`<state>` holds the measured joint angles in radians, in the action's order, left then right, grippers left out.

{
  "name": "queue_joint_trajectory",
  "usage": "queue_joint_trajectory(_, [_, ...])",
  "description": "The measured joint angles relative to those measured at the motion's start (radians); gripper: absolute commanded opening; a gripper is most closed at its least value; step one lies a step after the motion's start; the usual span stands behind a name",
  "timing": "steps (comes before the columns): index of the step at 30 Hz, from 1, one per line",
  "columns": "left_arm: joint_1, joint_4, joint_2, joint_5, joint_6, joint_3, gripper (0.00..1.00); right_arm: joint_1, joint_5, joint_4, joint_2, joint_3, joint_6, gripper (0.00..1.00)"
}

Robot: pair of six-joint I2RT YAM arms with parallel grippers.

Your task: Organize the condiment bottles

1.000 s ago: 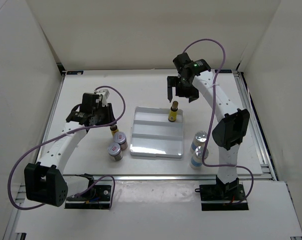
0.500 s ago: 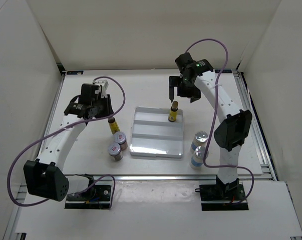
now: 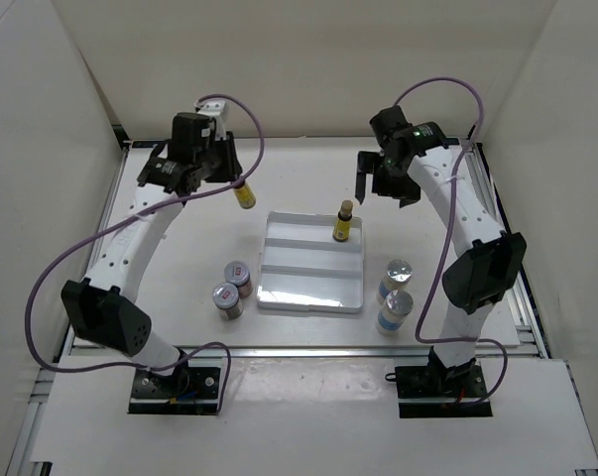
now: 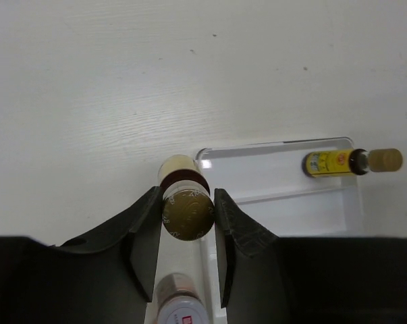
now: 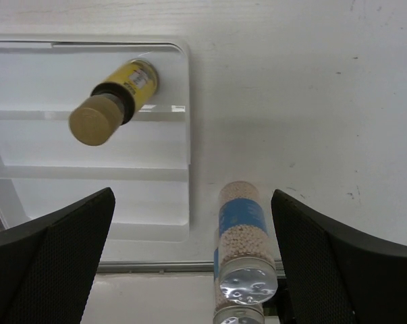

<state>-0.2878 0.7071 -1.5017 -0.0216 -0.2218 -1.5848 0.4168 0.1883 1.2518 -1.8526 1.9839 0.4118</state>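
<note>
The tray's back row holds another yellow bottle, so my left gripper should move toward the tray (image 3: pixel 308 284) and down over its back row's empty end (image 3: pixel 293 230) to release the tan-capped bottle.
My left gripper (image 3: pixel 236 185) is shut on a slim yellow bottle (image 3: pixel 245 194) and holds it in the air over the far left of the table. In the left wrist view the bottle's round end (image 4: pixel 187 214) sits pinched between both fingers. A second yellow bottle (image 3: pixel 343 224) stands in the back row of the white tray (image 3: pixel 308 284). My right gripper (image 3: pixel 383 186) hangs open, up and to the right of that bottle, holding nothing. Two clear-blue bottles (image 3: pixel 394 281) (image 3: pixel 394 311) stand right of the tray. Two silver-lidded jars (image 3: pixel 238 275) (image 3: pixel 227 299) stand left of it.
White walls close in the table at the back and both sides. The right wrist view looks down between wide-spread fingers (image 5: pixel 55 250) onto a blue bottle (image 5: pixel 243 229), the tray's corner (image 5: pixel 68 182) and the yellow bottle (image 5: pixel 115 101). A metal rail runs along the near edge.
My left arm has lifted the yellow bottle from beside the jars and carried it up toward the back and slightly right. My right gripper has drifted right, away from the bottle in the tray.
</note>
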Motion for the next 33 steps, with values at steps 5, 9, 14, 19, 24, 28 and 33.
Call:
queue_joint_trajectory(5, [-0.121,-0.032,-0.093,-0.019,-0.002,-0.049,0.12,-0.048,0.017,0.0,0.081,-0.089,0.016,1.0])
queue_joint_trajectory(9, [-0.192,-0.055,-0.145,-0.05,-0.01,-0.04,0.12,-0.071,0.022,0.003,0.133,-0.15,0.027,1.0])
queue_joint_trajectory(14, [-0.206,-0.103,-0.167,-0.075,-0.034,0.01,0.12,-0.088,0.023,0.004,0.183,-0.203,0.031,1.0])
queue_joint_trajectory(19, [-0.201,-0.167,-0.204,-0.077,-0.054,0.048,0.12,-0.091,0.022,0.015,0.229,-0.253,0.03,1.0])
queue_joint_trajectory(24, [-0.201,-0.207,-0.274,-0.084,-0.065,0.058,0.12,-0.092,0.018,0.034,0.261,-0.289,0.026,1.0])
queue_joint_trajectory(28, [-0.2,-0.242,-0.305,-0.092,-0.068,0.058,0.12,-0.092,-0.002,0.037,0.283,-0.314,0.018,1.0])
queue_joint_trajectory(33, [-0.201,-0.253,-0.303,-0.091,-0.06,0.067,0.21,-0.092,-0.067,0.041,0.301,-0.35,-0.009,1.0])
